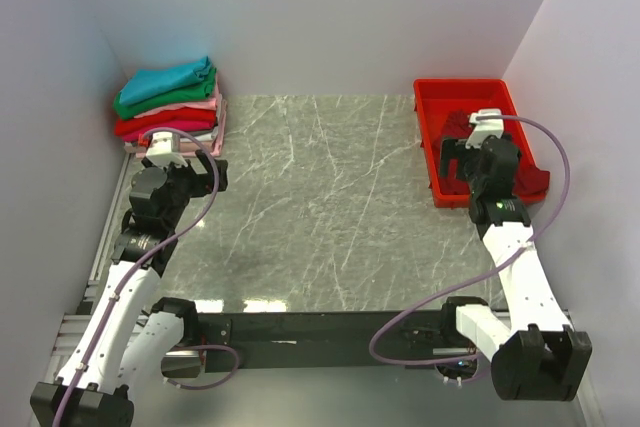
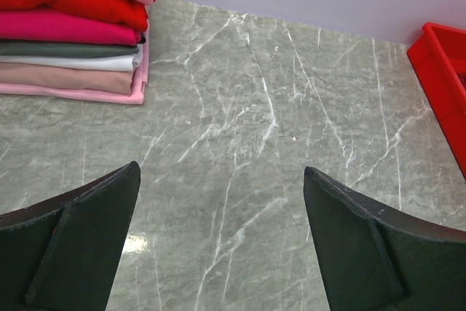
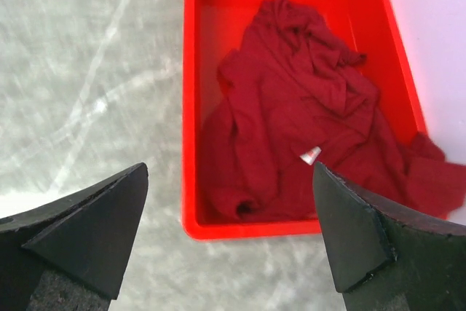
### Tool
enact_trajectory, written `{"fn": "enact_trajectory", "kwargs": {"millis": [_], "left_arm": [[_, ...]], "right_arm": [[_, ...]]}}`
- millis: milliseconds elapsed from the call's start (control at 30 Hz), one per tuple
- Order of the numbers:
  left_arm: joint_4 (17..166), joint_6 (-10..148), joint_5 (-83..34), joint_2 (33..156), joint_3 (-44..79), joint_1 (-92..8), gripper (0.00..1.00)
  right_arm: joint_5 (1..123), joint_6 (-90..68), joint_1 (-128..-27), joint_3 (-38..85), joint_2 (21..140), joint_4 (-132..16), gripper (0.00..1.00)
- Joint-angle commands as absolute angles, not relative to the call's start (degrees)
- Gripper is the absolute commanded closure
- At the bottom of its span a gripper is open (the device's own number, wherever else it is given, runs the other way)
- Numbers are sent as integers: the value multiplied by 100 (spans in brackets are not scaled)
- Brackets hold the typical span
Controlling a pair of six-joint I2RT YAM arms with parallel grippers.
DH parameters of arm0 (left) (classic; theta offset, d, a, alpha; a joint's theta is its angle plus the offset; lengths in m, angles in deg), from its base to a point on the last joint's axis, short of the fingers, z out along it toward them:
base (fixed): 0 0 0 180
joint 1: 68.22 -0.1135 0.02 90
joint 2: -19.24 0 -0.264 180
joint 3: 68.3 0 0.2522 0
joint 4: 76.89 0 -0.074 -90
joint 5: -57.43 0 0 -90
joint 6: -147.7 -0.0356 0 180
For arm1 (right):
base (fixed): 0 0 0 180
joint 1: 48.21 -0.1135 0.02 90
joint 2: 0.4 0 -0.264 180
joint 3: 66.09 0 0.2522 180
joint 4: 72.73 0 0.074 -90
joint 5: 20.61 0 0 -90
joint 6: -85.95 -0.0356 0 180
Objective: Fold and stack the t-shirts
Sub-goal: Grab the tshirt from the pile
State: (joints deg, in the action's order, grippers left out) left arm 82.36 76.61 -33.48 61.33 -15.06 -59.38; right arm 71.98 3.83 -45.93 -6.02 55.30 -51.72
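Observation:
My right gripper reaches outward and down onto the t-shirt's bunched edge (image 3: 237, 75) next, because a fold of the t-shirt bulges there beside the tray's side.
A crumpled dark red t-shirt (image 3: 291, 121) with a small white neck label (image 3: 311, 155) lies in the red tray (image 3: 188, 107) at the back right; part of it hangs over the tray's right edge (image 1: 535, 182). My right gripper (image 3: 230, 167) is open above the tray's near end (image 1: 462, 169), with nothing between its fingers. A stack of folded t-shirts (image 1: 170, 107) in teal, green, pink, red, magenta and grey sits in the back left corner (image 2: 73, 27). Just in front of that stack my left gripper (image 2: 220, 169) is open over bare marble (image 1: 205, 175).
The grey marble tabletop (image 1: 320, 207) stretches between the stack and the red tray (image 1: 440, 97). White walls close in the left, back and right sides. A black rail (image 1: 320, 327) runs along the near edge between the arm bases.

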Motion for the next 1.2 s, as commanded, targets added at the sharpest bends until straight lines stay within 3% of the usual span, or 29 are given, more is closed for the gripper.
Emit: {"fn": "enact_trajectory", "kwargs": {"millis": [0,100,333,567,867,933,1033,1067,1133,1167], "left_arm": [[8328,7633,-3240,6064,-1253,-5917,1],[8320,7624,-3240,6064,-1253,-5917,1],[8302,7633,-3240,6038,-1236,-5917,1],[8311,7633,-3178,6029,-1236,-5917,1],[8311,7633,-3169,6047,-1244,-5917,1],[8320,7624,-3178,6064,-1236,-5908,1],[8311,7624,-3196,6099,-1244,-5908,1],[8293,7624,-3205,6108,-1244,-5908,1],[8284,7615,-3222,6108,-1227,-5908,1],[8284,7615,-3231,6117,-1227,-5908,1]], "right_arm": [[6957,1334,-4654,143,5917,-4739,0],[6572,1695,-4576,890,6612,-3710,0],[5568,1335,-3855,2096,8307,-3217,0],[6007,1238,-3775,3222,10143,-2671,4],[6693,1186,-3775,4575,11954,-2048,21],[6658,1177,-3775,4734,12123,-1977,33],[6597,1186,-3775,4822,12265,-1915,65],[6579,1203,-3784,4770,12125,-1976,90],[6526,1255,-3793,4498,11853,-2160,100],[6535,1265,-3802,4279,11469,-2222,100]]}}
